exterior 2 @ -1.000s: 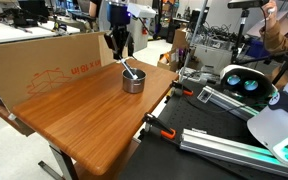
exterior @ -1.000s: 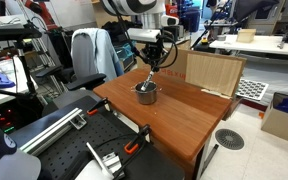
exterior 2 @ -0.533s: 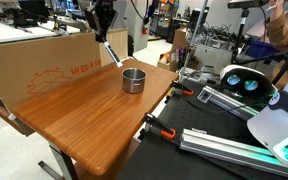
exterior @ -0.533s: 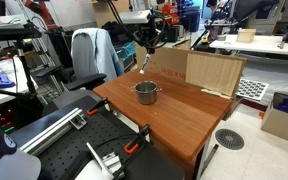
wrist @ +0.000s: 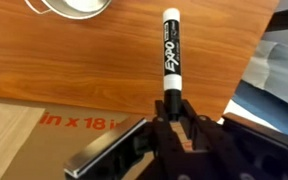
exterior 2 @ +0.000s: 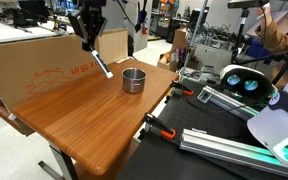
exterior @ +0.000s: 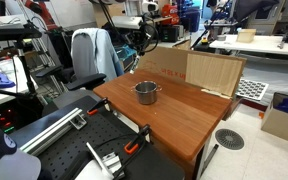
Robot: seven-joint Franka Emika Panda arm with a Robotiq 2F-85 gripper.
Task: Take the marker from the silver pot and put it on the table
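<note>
The marker [exterior 2: 101, 64] needs to go nearly straight down in my gripper onto the open wood to one side of the pot [exterior 2: 133, 80], and then my gripper needs to let it go.
My gripper [exterior 2: 89, 44] is shut on the marker [exterior 2: 101, 64], a slim white-and-black pen that hangs tilted from the jaws, in the air above the reddish-brown table [exterior 2: 84, 120]. It is off to one side of the silver pot [exterior 2: 133, 80], near the cardboard sheet. In the wrist view the gripper [wrist: 172, 108] holds the marker [wrist: 170, 50] by one end, with the table [wrist: 104, 70] below and the pot's rim [wrist: 79, 8] at the top edge. The pot [exterior: 146, 93] stands on the table [exterior: 189, 115]; the gripper [exterior: 135, 42] is high above the table's back corner.
A large cardboard sheet [exterior 2: 34, 65] stands along the table's back edge and also shows in an exterior view [exterior: 212, 70]. A chair draped with cloth [exterior: 92, 52] is beside the table. Clamps [exterior 2: 160, 129] and metal rails sit by the front edge.
The gripper has lifted the marker out of the pot and carried it up and sideways toward the cardboard. The pot has stayed in place.
</note>
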